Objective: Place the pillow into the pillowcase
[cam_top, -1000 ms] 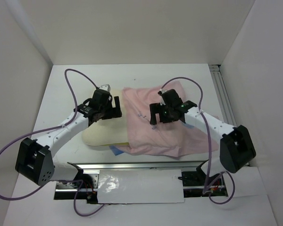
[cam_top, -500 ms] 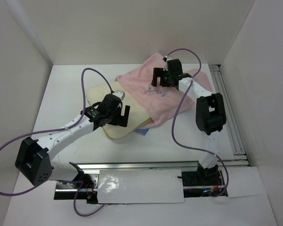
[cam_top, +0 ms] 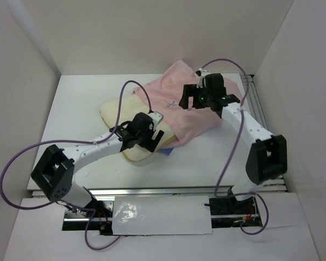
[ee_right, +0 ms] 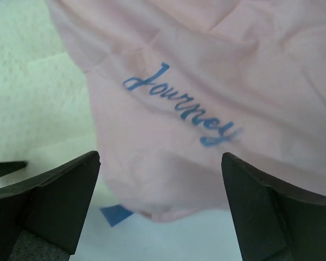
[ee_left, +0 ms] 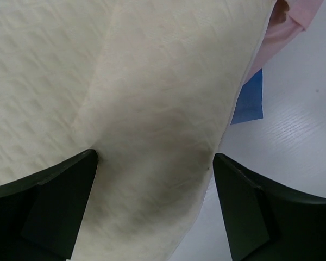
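Observation:
Next, the left gripper needs to lower and bring its spread fingers together on the pillow just inside its near edge [ee_left: 155, 157], because the cream-yellow fabric is still just below their gap.
The cream-yellow pillow [cam_top: 113, 112] lies left of centre, its right part under the pale pink pillowcase [cam_top: 198, 117]. My left gripper [cam_top: 151, 142] is open and straddles the pillow's near right corner; in the left wrist view the pillow [ee_left: 152, 109] fills the gap between the spread fingers [ee_left: 49, 201] of that gripper [ee_left: 155, 217]. My right gripper [cam_top: 189, 103] is open and hovers above the pillowcase. In the right wrist view the pink fabric [ee_right: 206, 70] with blue "Journey" script lies below this gripper [ee_right: 160, 217], with the pillow [ee_right: 27, 81] at the left.
A small blue patch [cam_top: 164, 152] shows at the pillowcase's near edge, also in the left wrist view [ee_left: 249, 103] and the right wrist view [ee_right: 117, 215]. White walls close in the table [cam_top: 81, 92] on three sides. A metal rail [cam_top: 261, 125] runs along the right edge.
The pillowcase and pillow have shifted toward the back. My left gripper has moved right and toward the front, from over the pillow's middle to its near edge. My right gripper has moved to the back, then drifted slightly right.

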### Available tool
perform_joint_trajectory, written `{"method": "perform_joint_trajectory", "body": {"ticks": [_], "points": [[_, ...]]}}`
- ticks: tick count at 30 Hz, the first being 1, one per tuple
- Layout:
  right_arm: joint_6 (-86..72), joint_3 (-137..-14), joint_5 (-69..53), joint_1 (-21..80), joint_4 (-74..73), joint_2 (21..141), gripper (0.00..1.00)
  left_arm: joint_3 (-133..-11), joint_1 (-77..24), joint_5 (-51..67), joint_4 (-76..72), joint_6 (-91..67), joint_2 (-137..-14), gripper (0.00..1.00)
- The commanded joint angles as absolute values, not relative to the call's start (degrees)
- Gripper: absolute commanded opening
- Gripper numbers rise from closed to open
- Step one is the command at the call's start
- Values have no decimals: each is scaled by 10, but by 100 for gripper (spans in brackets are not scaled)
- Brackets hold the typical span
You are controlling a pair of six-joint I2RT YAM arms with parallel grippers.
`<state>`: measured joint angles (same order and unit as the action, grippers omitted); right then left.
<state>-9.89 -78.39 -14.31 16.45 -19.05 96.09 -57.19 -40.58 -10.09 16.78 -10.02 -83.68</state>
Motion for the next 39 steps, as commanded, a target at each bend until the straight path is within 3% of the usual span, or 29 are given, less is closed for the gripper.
{"method": "perform_joint_trajectory", "body": {"ticks": [1, 5, 6, 7, 9, 10, 16, 21, 28, 31, 34, 35, 37, 39], "points": [[-117, -732, -138, 169, -191, 861, 100, -571, -415, -53, 120, -69, -867, 100], [-122, -685, -132, 174, -236, 811, 100, -571, -420, -35, 81, -74, -901, 99], [-122, -672, -138, 174, -236, 803, 100, -580, -420, -41, 81, -74, -911, 94], [-122, -646, -138, 186, -245, 797, 100, -587, -420, -33, 81, -74, -936, 83], [-112, -611, -153, 200, -234, 778, 100, -602, -420, -33, 87, -74, -958, 23], [-106, -582, -153, 217, -234, 778, 100, -602, -420, -47, 94, -94, -967, 0], [-112, -539, -19, 258, -254, 782, 100, -612, -420, -117, 92, -164, -956, 0], [-126, -521, 11, 264, -184, 825, 100, -598, -420, -117, 64, -198, -890, 0], [-120, -548, 22, 264, -109, 901, 94, -570, -420, -45, 12, -199, -801, 0], [-120, -557, 43, 264, -76, 922, 86, -576, -420, -51, 12, -205, -795, 0], [-127, -577, 56, 270, -76, 927, 48, -584, -420, -51, 18, -205, -795, 0], [-132, -584, 56, 276, -83, 920, 24, -584, -420, -51, 23, -210, -795, 0], [-125, -590, 56, 286, -104, 887, 5, -592, -420, -57, 33, -215, -808, 0], [-118, -596, 41, 303, -139, 849, 0, -599, -420, -57, 27, -229, -808, 0]]}}
